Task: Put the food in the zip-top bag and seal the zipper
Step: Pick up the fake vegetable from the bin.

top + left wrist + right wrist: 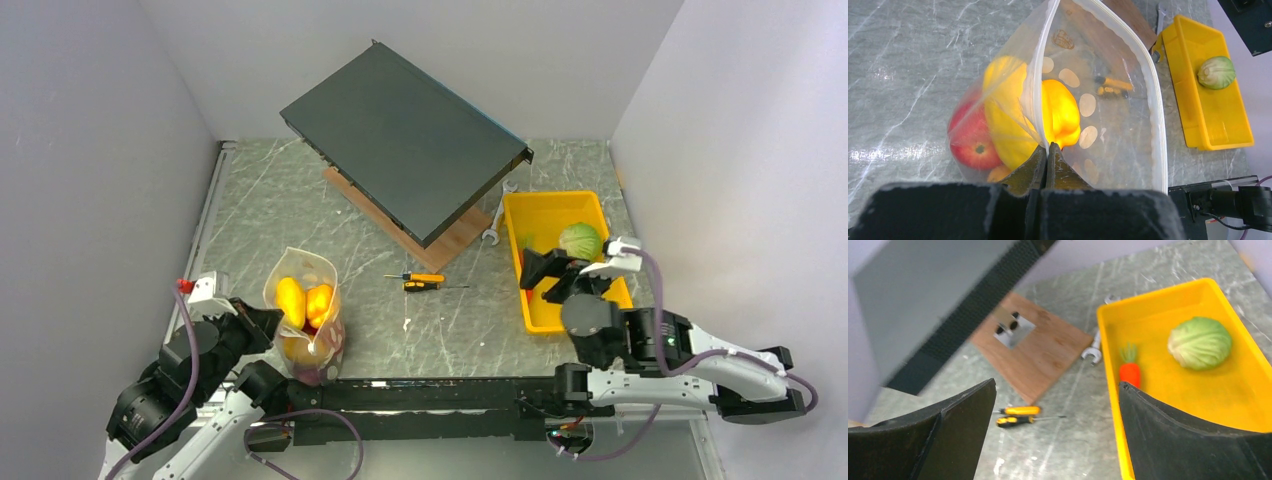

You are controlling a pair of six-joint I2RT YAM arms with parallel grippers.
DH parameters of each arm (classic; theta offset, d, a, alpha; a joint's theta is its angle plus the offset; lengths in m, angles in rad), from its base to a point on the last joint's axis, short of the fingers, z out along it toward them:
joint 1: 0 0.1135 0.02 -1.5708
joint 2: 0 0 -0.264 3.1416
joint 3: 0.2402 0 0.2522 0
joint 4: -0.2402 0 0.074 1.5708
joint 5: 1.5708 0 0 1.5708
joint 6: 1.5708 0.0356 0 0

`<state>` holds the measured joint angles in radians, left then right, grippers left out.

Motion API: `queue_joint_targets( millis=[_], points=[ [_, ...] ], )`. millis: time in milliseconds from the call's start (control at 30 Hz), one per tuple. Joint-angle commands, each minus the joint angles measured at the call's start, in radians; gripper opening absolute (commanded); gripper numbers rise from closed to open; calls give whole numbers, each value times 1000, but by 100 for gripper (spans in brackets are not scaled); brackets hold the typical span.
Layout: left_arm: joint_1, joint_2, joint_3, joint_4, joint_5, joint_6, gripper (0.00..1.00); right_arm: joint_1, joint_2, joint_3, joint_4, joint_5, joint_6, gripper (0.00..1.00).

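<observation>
The orange carrot is still outside the bag (307,318), so my right gripper will tilt its fingers down to the carrot and go down astride its body (529,292).
The zip-top bag (307,318) stands at the near left with its mouth open, its zipper (1040,75) running along the rim. Inside lies food: a yellow pepper (1061,112), another yellow piece (1003,107), a red apple (970,140) and an orange piece (997,173). My left gripper (1047,149) is shut on the bag's near rim. More food sits in the yellow tray (1108,355): a green cabbage (1199,342) and an orange carrot (1129,372). My right gripper (1058,385) hangs open over the tray's left edge, with nothing between its fingers.
Two yellow-handled screwdrivers (425,282) lie mid-table between the bag and the tray. A dark flat panel (405,135) rests tilted on a wooden board (445,245) at the back. A wrench (1091,352) lies beside the tray's far left corner.
</observation>
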<state>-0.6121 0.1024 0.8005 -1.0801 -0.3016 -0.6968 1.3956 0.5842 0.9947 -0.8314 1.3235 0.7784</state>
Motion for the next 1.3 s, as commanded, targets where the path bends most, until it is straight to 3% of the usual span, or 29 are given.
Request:
queue_joint_targets(
  millis=[0, 100, 167, 267, 333, 367, 533, 633, 900, 1267],
  points=[
    [6, 38, 0, 40, 16, 15, 0, -13, -3, -115, -191, 18, 254, 93],
    [10, 45, 0, 40, 16, 16, 0, -63, 49, -130, -453, 24, 596, 92],
    [11, 46, 0, 40, 16, 16, 0, -103, 66, -151, -484, 15, 644, 91],
    [14, 49, -1, 43, 17, 16, 0, -230, 51, -215, -224, -64, 360, 90],
    [15, 56, -2, 43, 21, 19, 0, -400, 27, -294, 71, -243, 18, 91],
    [17, 60, -1, 43, 23, 19, 0, -515, 27, -327, 168, -355, -53, 90],
    [19, 64, 2, 37, 21, 16, 0, -1038, 166, -379, 345, -868, -178, 90],
    [19, 55, -1, 41, 18, 14, 0, -1189, 302, -349, 396, -1084, -215, 88],
    [19, 68, 0, 39, 21, 18, 0, -1313, 548, -314, 516, -1285, -244, 80],
    [20, 74, -1, 42, 27, 25, 0, -1338, 742, -346, 619, -1339, -268, 60]
  ],
)
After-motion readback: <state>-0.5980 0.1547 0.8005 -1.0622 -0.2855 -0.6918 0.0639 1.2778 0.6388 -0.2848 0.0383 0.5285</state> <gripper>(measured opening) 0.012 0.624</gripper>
